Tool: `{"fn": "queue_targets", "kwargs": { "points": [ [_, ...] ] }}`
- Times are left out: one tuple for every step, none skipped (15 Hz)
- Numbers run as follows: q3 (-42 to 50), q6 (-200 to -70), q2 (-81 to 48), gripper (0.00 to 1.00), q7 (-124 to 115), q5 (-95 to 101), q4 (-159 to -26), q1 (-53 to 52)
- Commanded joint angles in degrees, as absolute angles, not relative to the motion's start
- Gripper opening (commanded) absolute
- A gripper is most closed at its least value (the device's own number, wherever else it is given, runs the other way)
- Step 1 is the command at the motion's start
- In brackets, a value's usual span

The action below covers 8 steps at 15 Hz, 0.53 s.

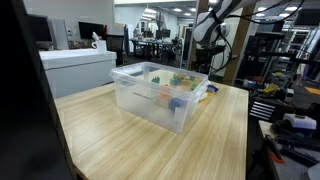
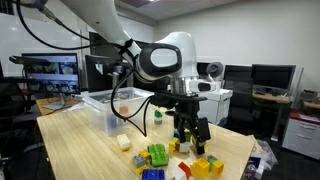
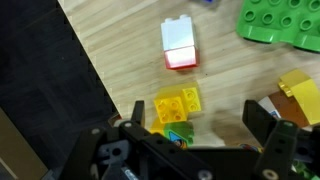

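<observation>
My gripper goes down around the brick next and closes its fingers on the brick's sides, since the yellow brick (image 2: 202,167) (image 3: 177,104) already lies below the gap between them.
My gripper (image 2: 192,138) hangs low over a scatter of toy bricks at the near end of the wooden table (image 2: 80,150). In the wrist view the gripper (image 3: 198,125) is open and holds nothing. A yellow brick (image 3: 177,104) on top of a green brick (image 3: 178,132) lies between the fingers, close to the left one. A white-and-red brick (image 3: 180,45) lies further ahead. A green plate (image 3: 282,22) is at the top right, and a yellow-and-brown brick (image 3: 298,95) sits beside the right finger.
A clear plastic bin (image 1: 130,90) holding several coloured bricks stands on the table; it also shows behind the arm (image 2: 100,105). Loose bricks lie near the table's edge: green (image 2: 158,155), yellow (image 2: 207,165), a pale one (image 2: 124,142). Desks and monitors surround the table.
</observation>
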<state>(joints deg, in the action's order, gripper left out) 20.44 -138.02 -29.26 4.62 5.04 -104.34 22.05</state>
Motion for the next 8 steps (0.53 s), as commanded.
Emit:
{"fn": "queue_targets", "kwargs": {
  "points": [
    [19.64,-138.14,-33.86,1.0,2.67,5.29,-100.23,23.01],
    [19.62,-138.14,-34.97,1.0,2.46,5.38,-99.43,23.05],
    [19.71,-138.09,-36.17,1.0,2.28,5.45,-98.64,23.14],
    [19.77,-138.19,-37.23,1.0,2.2,5.51,-97.91,23.23],
    [19.88,-138.27,-38.46,1.0,2.03,5.54,-96.86,23.42],
    [19.97,-138.08,-40.58,1.0,1.62,5.48,-95.02,23.71],
    [20.28,-137.85,-41.97,1.0,1.23,5.81,-94.03,23.79],
    [20.17,-137.82,-42.64,0.75,1.34,5.72,-93.67,23.93]
  ]
}}
